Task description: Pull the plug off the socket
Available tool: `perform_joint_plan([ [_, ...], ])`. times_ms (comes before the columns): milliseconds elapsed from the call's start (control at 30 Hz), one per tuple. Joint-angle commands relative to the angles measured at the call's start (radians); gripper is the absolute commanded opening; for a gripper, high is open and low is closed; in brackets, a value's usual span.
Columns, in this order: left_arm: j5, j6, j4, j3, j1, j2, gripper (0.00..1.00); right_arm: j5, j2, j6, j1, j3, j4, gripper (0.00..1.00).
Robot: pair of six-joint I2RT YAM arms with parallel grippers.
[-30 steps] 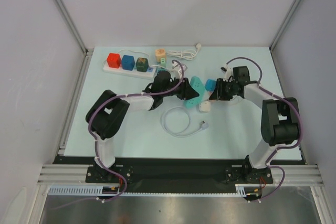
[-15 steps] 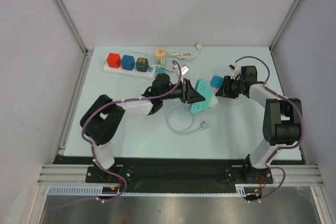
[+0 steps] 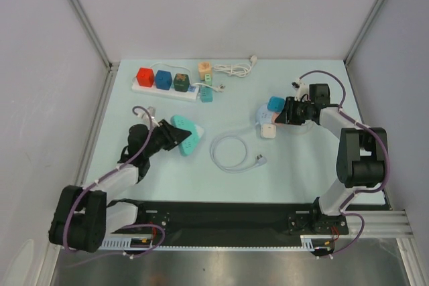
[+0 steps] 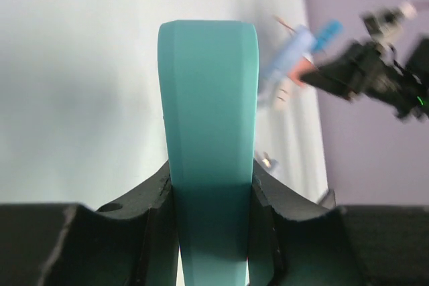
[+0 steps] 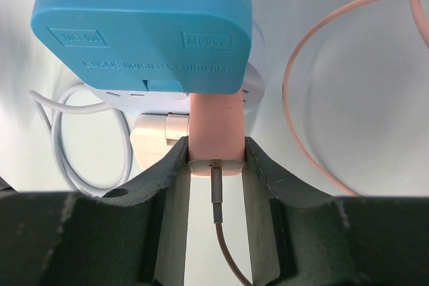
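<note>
To reach empty table short of the power strip, my left gripper will lower the socket block to the left in the top view.
My left gripper is shut on the teal socket block, held at the left of the table; in the left wrist view the teal socket block stands between the fingers of that gripper. My right gripper is shut on a pink plug with a thin cable. A blue adapter sits on the plug's front end and also shows from above. A white charger is plugged into the round power strip just left of the right gripper, apart from the teal block.
A white cable coil lies mid-table. A white power strip with red, blue and green cube plugs sits at the back left, with an orange cube and a bundled white cable behind it. A pink cable loop lies right of the plug.
My left arm has swung back to the left with the teal socket block, away from the plug, blue adapter and white charger. The right gripper has stayed near the same spot.
</note>
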Motion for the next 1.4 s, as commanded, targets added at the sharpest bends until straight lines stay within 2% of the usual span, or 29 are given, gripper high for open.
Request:
perform_joint_plan([
  [0,-0.051,-0.040,-0.171,0.001,0.115,-0.112,0.00,-0.056,-0.055,-0.018,-0.003,0.022,0.025,0.00],
  [67,-0.088,0.005,-0.275,0.021,0.175,-0.141,0.00,-0.056,-0.055,-0.019,-0.003,0.022,0.024,0.00],
  [133,-0.114,0.019,-0.310,0.045,0.215,-0.139,0.00,-0.056,-0.056,-0.021,-0.003,0.024,0.021,0.00],
  [267,-0.198,0.058,-0.267,0.050,0.258,-0.111,0.00,-0.062,-0.056,-0.022,-0.003,0.027,0.018,0.00],
  [367,-0.211,0.063,-0.201,0.064,0.261,-0.030,0.05,-0.068,-0.059,-0.024,-0.001,0.027,0.016,0.00],
  [533,-0.215,0.072,-0.181,0.136,0.261,0.136,0.11,-0.085,-0.065,-0.030,0.000,0.028,0.012,0.00],
  [600,-0.217,0.072,-0.170,0.145,0.261,0.161,0.19,-0.088,-0.067,-0.031,0.000,0.028,0.010,0.00],
  [633,-0.221,0.077,-0.166,0.147,0.261,0.171,0.30,-0.089,-0.067,-0.031,0.000,0.030,0.010,0.00],
  [800,-0.230,0.121,-0.181,0.142,0.261,0.161,0.61,-0.094,-0.062,-0.033,0.005,0.030,0.010,0.00],
  [833,-0.240,0.141,-0.190,0.142,0.261,0.156,0.70,-0.094,-0.058,-0.034,0.006,0.031,0.009,0.00],
  [933,-0.275,0.186,-0.234,0.139,0.261,0.118,0.80,-0.089,-0.053,-0.038,0.014,0.034,0.002,0.00],
  [1067,-0.342,0.230,-0.306,0.131,0.261,0.020,0.83,-0.088,-0.047,-0.042,0.019,0.036,0.002,0.00],
  [1200,-0.465,0.285,-0.423,0.117,0.260,-0.199,0.90,-0.085,-0.050,-0.045,0.020,0.041,-0.004,0.00],
  [1267,-0.506,0.313,-0.451,0.110,0.257,-0.281,0.96,-0.089,-0.053,-0.045,0.020,0.039,-0.002,0.00],
  [1300,-0.511,0.319,-0.458,0.102,0.255,-0.325,1.00,-0.096,-0.056,-0.068,0.022,0.039,-0.005,0.00],
  [1367,-0.490,0.335,-0.465,0.099,0.247,-0.410,0.99,-0.105,-0.061,-0.084,0.025,0.039,-0.008,0.00],
])
